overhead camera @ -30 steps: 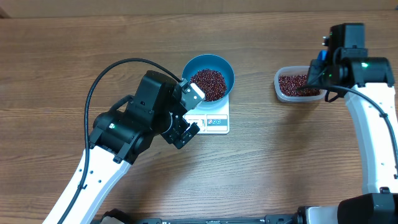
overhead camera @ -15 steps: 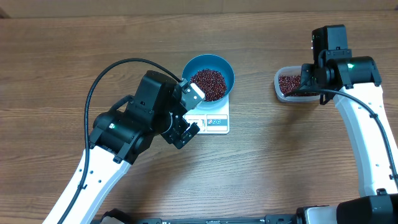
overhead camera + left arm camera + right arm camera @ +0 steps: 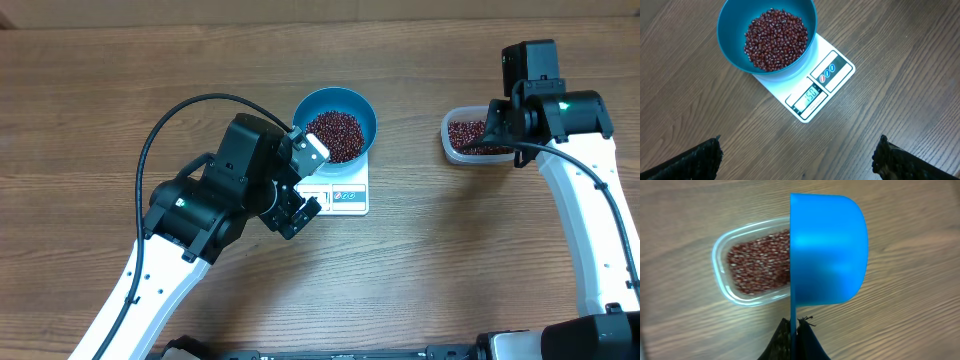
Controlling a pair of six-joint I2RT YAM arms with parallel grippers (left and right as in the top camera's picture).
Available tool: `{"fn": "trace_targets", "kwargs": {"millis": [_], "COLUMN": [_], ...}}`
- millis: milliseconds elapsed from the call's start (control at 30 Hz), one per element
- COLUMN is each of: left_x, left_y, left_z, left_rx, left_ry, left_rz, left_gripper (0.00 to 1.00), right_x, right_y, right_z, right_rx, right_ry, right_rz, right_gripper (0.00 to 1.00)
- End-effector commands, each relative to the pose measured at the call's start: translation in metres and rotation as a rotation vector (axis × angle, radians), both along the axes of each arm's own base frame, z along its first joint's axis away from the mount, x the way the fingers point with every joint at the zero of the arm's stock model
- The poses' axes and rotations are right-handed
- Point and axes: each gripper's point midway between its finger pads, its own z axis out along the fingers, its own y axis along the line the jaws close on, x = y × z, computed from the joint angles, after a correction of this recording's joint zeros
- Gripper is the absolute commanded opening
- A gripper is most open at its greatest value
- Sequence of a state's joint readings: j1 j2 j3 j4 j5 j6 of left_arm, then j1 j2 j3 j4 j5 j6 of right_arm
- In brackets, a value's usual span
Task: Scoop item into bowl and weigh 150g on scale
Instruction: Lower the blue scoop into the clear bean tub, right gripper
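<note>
The scale's display already shows the asked weight, so my right gripper needs to turn the blue scoop and lower it onto the beans in the clear tub [image 3: 478,137] next.
The blue bowl [image 3: 366,108] [image 3: 732,47] stands on the white scale [image 3: 350,197] [image 3: 837,67], heaped with red-brown beans [image 3: 335,135] [image 3: 776,39]. The scale's display [image 3: 810,94] is lit. My left gripper [image 3: 297,212] [image 3: 799,156] hovers open over bare wood just in front of the scale, nothing between its fingers. At the right, my right gripper [image 3: 497,125] [image 3: 796,323] is shut on the thin handle of a blue scoop [image 3: 829,250]. The scoop hangs over the right end of a clear tub, its outside facing the camera and its inside hidden.
The clear rectangular tub [image 3: 449,140] [image 3: 720,275] at the right holds more beans [image 3: 468,133] [image 3: 756,264]. A black cable [image 3: 170,115] loops from the left arm over the table left of the bowl. Bare wooden tabletop lies between scale and tub.
The right arm swung a little left and turned over the tub within the last second. The left arm, bowl and scale have not moved.
</note>
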State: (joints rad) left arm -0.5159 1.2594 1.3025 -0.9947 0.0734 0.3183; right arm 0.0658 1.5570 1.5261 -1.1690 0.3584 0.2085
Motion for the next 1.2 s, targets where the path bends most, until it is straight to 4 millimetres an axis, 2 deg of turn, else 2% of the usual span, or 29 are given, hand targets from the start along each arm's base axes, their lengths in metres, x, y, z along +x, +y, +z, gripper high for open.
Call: {"fn": "trace_targets", "kwargs": {"millis": [0, 133, 400, 700, 900, 1033, 1167], "left_x": [0.004, 0.004, 0.004, 0.004, 0.004, 0.004, 0.004], "left_y": [0.001, 0.001, 0.001, 0.001, 0.001, 0.001, 0.001], "left_z": [0.010, 0.010, 0.010, 0.010, 0.010, 0.010, 0.010], "left_rx": [-0.004, -0.004, -0.003, -0.003, -0.004, -0.004, -0.004], "left_ry": [-0.034, -0.034, -0.033, -0.033, -0.034, -0.034, -0.034], "left_rz": [-0.006, -0.006, -0.006, -0.006, -0.006, -0.006, -0.006], "left_gripper": [1.00, 1.00, 1.00, 0.99, 1.00, 0.99, 1.00], "right_x": [0.006, 0.006, 0.011, 0.028, 0.031, 0.026, 0.016], "right_y": [0.012, 0.012, 0.011, 0.026, 0.029, 0.029, 0.029], "right_z": [0.007, 0.005, 0.003, -0.026, -0.038, -0.048, -0.069], "right_rx": [0.169, 0.302, 0.436, 0.565, 0.598, 0.610, 0.622], "right_ry": [-0.085, -0.136, -0.229, -0.260, -0.264, -0.250, -0.224], "right_rz": [-0.148, -0.351, -0.619, -0.650, -0.680, -0.738, -0.818], "right_gripper": [0.04, 0.04, 0.04, 0.04, 0.04, 0.04, 0.04]}}
